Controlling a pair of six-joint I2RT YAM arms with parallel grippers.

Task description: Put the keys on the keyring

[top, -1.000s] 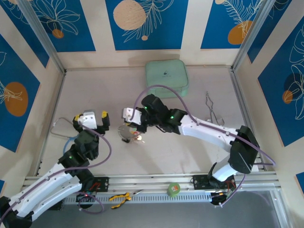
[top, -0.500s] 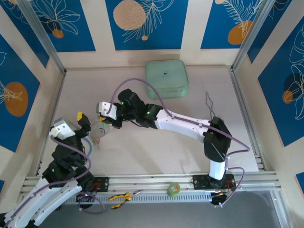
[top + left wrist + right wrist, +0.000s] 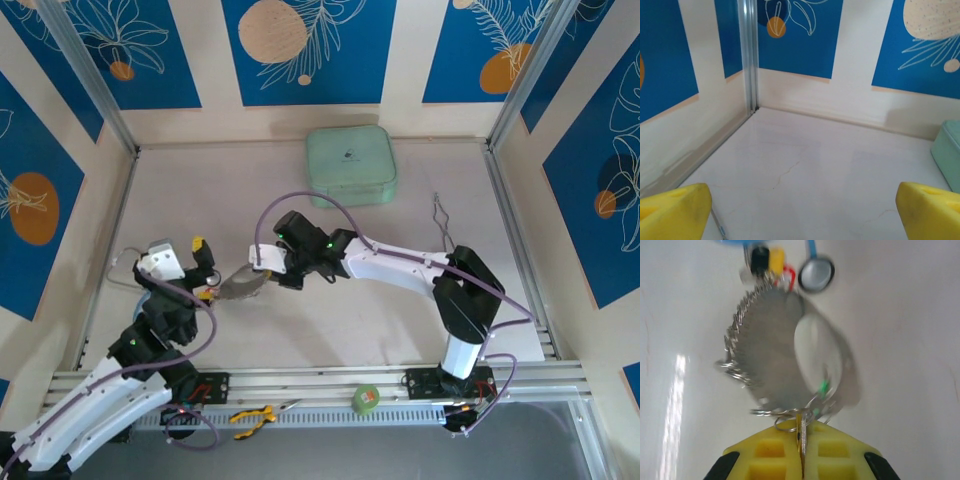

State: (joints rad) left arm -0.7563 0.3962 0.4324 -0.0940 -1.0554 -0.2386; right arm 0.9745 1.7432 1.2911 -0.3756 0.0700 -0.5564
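Note:
My right gripper moves down, away from my left gripper, next and releases the key on the tabletop with the keyring (image 3: pixel 737 330) hanging from it.
My right gripper (image 3: pixel 262 272) is shut on a small metal key (image 3: pixel 802 432), pinched upright between its yellow fingers (image 3: pixel 765 455). Small split rings link this key to the keyring, a broad, silvery metal crescent edged with small rings (image 3: pixel 737 330), which hangs forward. A green-tagged key (image 3: pixel 824 386) shows on the keyring's right side. My left gripper (image 3: pixel 203 268) stands wide open just left of the swinging keyring. Nothing lies between its yellow fingertips (image 3: pixel 675 210).
A stethoscope lies at the left, with its round chest piece (image 3: pixel 816 273) just beyond the keyring. A mint-green case (image 3: pixel 350 165) sits at the back. Steel forceps (image 3: pixel 445 230) lie at the right. Yellow-handled pliers (image 3: pixel 250 415) and a green tape roll (image 3: pixel 367 398) rest on the front rail.
My right gripper swung left with the key and keyring, then came back right and lower. The left gripper drew back left, then returned towards the keyring, still open.

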